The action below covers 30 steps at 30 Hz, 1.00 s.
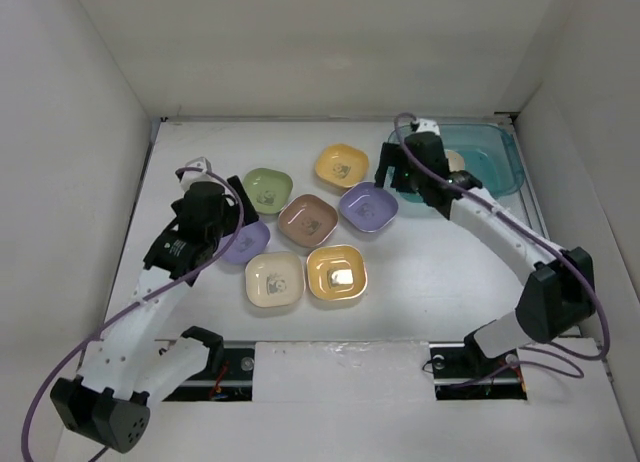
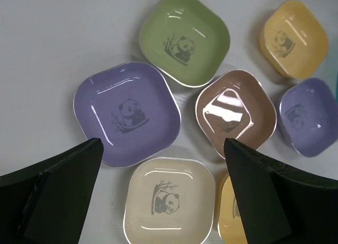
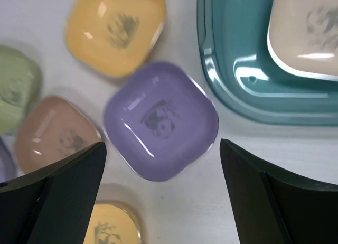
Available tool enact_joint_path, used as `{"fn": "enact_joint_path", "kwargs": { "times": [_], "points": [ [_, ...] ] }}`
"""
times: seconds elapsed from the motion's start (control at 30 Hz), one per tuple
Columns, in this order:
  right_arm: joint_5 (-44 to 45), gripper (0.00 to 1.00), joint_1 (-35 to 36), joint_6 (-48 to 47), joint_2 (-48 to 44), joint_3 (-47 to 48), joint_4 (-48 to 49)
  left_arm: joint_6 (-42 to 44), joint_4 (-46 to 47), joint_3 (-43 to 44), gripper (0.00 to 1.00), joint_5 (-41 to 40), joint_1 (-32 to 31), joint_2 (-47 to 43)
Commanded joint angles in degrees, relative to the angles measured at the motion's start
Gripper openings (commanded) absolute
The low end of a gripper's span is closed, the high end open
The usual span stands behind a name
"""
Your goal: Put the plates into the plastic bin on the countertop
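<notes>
I need to move my right gripper back next and lower it onto the near edge of the purple plate by the bin (image 1: 495,157).
Seven plates lie in a cluster on the white countertop (image 1: 440,272): green (image 1: 268,188), yellow (image 1: 341,165), purple (image 1: 368,206), brown-pink (image 1: 307,218), a second purple (image 1: 247,242), cream (image 1: 274,280) and yellow-orange (image 1: 336,273). Another cream plate (image 3: 309,33) lies in the teal bin (image 1: 495,157) at the back right. My left gripper (image 1: 230,214) is open and empty above the left purple plate (image 2: 127,113) and the cream plate (image 2: 169,200). My right gripper (image 1: 402,175) is open and empty above the right purple plate (image 3: 161,120), beside the bin (image 3: 237,75).
White walls enclose the countertop on the left, back and right. The bin stands in the back right corner, close to the right wall. Both arm bases sit at the near edge.
</notes>
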Motion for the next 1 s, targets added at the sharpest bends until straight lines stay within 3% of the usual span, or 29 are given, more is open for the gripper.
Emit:
{"fn": "enact_joint_path", "kwargs": {
  "times": [0.0,0.13,0.4,0.5,0.6,0.63,0.8,0.83,0.87,0.97],
  "points": [
    [2.8,0.94,1.3,3.2,5.6,-6.4,1.2,-0.1,-0.4,1.9,1.0,-0.3,0.0,1.5],
    [3.3,0.91,4.2,5.3,7.4,-10.8,5.5,-0.1,-0.4,1.9,1.0,-0.8,0.0,0.2],
    [2.2,0.87,5.3,6.4,14.1,-10.9,7.2,-0.1,0.1,1.3,1.0,-0.3,0.0,-0.4],
    [2.2,0.78,5.3,7.0,15.5,-11.6,7.9,-0.1,0.1,1.3,1.0,-0.3,0.0,-0.4],
    [2.2,0.59,4.8,7.6,16.8,-12.2,7.9,-0.1,0.1,1.3,1.0,-0.3,0.0,-0.4],
    [2.2,0.47,4.8,7.6,16.9,-12.2,7.9,-0.1,0.1,1.3,1.0,-0.3,0.0,-0.4],
    [4.2,0.42,5.9,9.9,14.3,-15.4,7.4,-0.1,0.1,1.3,1.0,-0.3,0.0,-0.9],
    [4.9,0.36,5.9,11.2,13.7,-15.4,7.4,-0.1,0.1,1.3,1.0,-0.3,0.0,-0.9],
    [5.7,0.22,6.5,11.7,13.1,-16.3,6.8,-0.1,0.1,1.3,1.0,-0.3,0.0,-0.9],
    [7.1,0.0,7.1,14.1,11.8,-16.9,4.7,-0.1,0.1,1.3,1.0,0.2,0.0,-1.4]
  ]
}}
